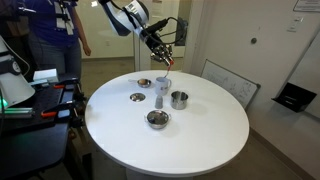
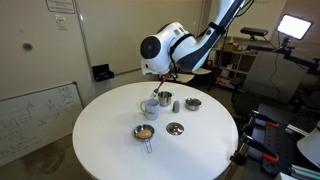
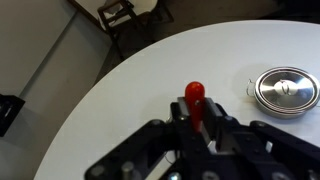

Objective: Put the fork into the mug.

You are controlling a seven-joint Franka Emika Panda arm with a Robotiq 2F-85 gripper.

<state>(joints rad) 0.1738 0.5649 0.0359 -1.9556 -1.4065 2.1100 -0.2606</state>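
The mug is standing upright just below the fork, so my gripper needs to go down a little and center the fork over the white mug's opening (image 1: 162,82).
My gripper (image 1: 161,52) is shut on the fork (image 1: 166,64) and holds it above the table, over the cluster of dishes. In the wrist view the fork's red-orange handle (image 3: 196,97) stands up between the black fingers (image 3: 197,113); its tines are hidden. The white mug (image 1: 163,85) stands upright on the table just below the gripper. It also shows in an exterior view (image 2: 150,107), below the gripper (image 2: 160,78). The mug is not in the wrist view.
A round white table (image 1: 200,140) holds a steel cup (image 1: 179,98), a small grey upright object (image 1: 158,100) and low steel bowls (image 1: 157,118) (image 1: 137,97) (image 1: 144,82). A round steel vessel (image 3: 285,88) shows in the wrist view. A person (image 1: 55,35) stands behind the table.
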